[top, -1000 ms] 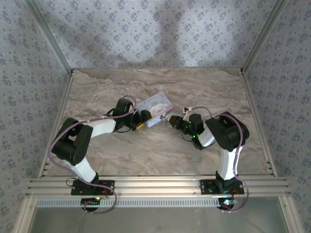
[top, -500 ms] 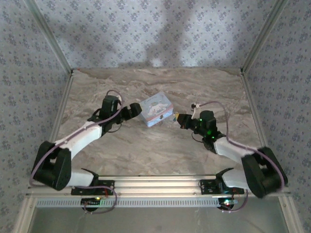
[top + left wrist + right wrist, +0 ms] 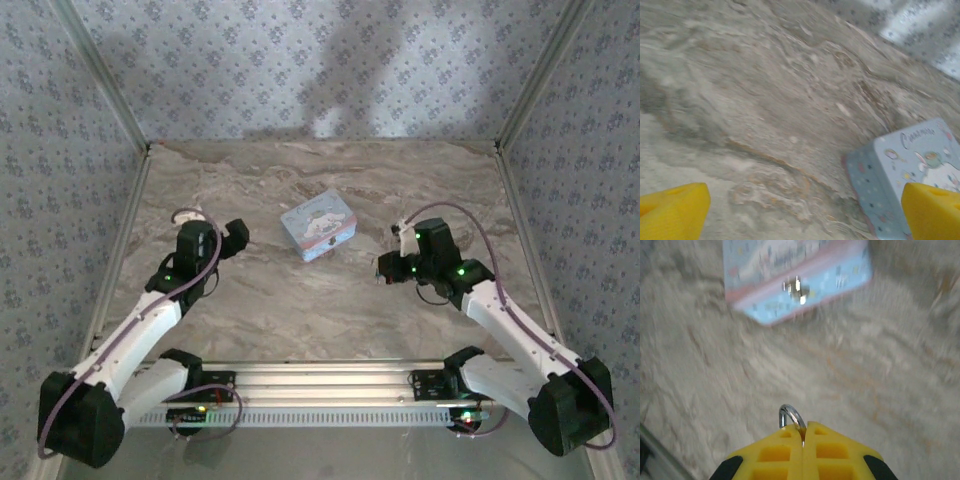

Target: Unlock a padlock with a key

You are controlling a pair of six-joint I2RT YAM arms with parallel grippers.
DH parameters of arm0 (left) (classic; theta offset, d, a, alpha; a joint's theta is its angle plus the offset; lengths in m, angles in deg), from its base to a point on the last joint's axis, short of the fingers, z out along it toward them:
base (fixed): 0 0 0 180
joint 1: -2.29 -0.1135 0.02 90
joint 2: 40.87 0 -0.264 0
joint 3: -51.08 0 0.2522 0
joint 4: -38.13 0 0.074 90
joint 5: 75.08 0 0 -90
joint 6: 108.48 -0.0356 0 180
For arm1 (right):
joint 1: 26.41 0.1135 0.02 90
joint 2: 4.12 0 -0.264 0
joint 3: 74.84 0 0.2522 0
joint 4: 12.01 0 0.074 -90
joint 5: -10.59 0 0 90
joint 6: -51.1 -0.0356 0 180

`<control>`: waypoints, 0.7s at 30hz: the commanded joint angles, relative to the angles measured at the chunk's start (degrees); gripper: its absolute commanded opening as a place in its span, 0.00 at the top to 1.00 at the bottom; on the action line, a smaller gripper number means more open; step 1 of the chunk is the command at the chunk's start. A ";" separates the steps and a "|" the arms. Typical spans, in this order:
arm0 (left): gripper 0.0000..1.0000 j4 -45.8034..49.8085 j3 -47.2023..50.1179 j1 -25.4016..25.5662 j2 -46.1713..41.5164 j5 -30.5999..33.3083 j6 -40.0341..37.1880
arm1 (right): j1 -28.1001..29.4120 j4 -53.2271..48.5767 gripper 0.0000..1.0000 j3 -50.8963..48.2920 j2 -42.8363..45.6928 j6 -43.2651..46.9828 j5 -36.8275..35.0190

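The padlock needs to go back and down next, onto the bare tabletop below it, nearer my base and clear of the box [image 3: 318,225]. My right gripper will release it there.
My right gripper [image 3: 804,429] is shut on the padlock. Only its silver shackle [image 3: 790,416] sticks out between the yellow fingertips, and the lock's body is hidden between them. From above, that gripper [image 3: 388,268] hangs to the right of the light blue tin box [image 3: 318,225], apart from it. My left gripper [image 3: 237,235] stands wide open to the left of the box with nothing between its fingers [image 3: 675,212]. Bare table lies in the wide gap of the left gripper [image 3: 805,215]. The key is hidden.
The tin box [image 3: 795,280] lies ahead of the right gripper, its metal hasp [image 3: 797,287] facing it. In the left wrist view the box [image 3: 910,170] sits at the lower right. Patterned walls and aluminium rails [image 3: 330,380] border the marbled table [image 3: 320,310].
Both arms have drawn back from the tin box, the left one leftward and the right one rightward. The left gripper has opened wider. The right gripper stays shut.
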 commanded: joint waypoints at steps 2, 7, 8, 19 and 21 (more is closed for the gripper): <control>0.02 1.15 1.58 -1.19 -2.18 3.72 0.24 | 4.38 -13.23 1.00 1.57 -4.42 2.21 -3.27; 0.02 1.51 1.73 -1.42 -2.23 3.28 0.36 | 7.60 -12.09 1.00 2.14 -12.55 2.53 -5.15; 0.02 1.50 1.59 -1.43 -2.23 3.10 0.41 | 8.06 -10.82 1.00 2.28 -14.40 2.53 -4.62; 0.02 3.36 0.54 -1.51 -2.15 2.04 -1.63 | 10.94 -2.25 0.97 5.13 -27.63 3.07 -0.37; 0.02 3.36 0.40 -1.51 -2.05 1.73 -1.82 | 11.03 -1.46 0.93 5.21 -29.00 2.89 0.39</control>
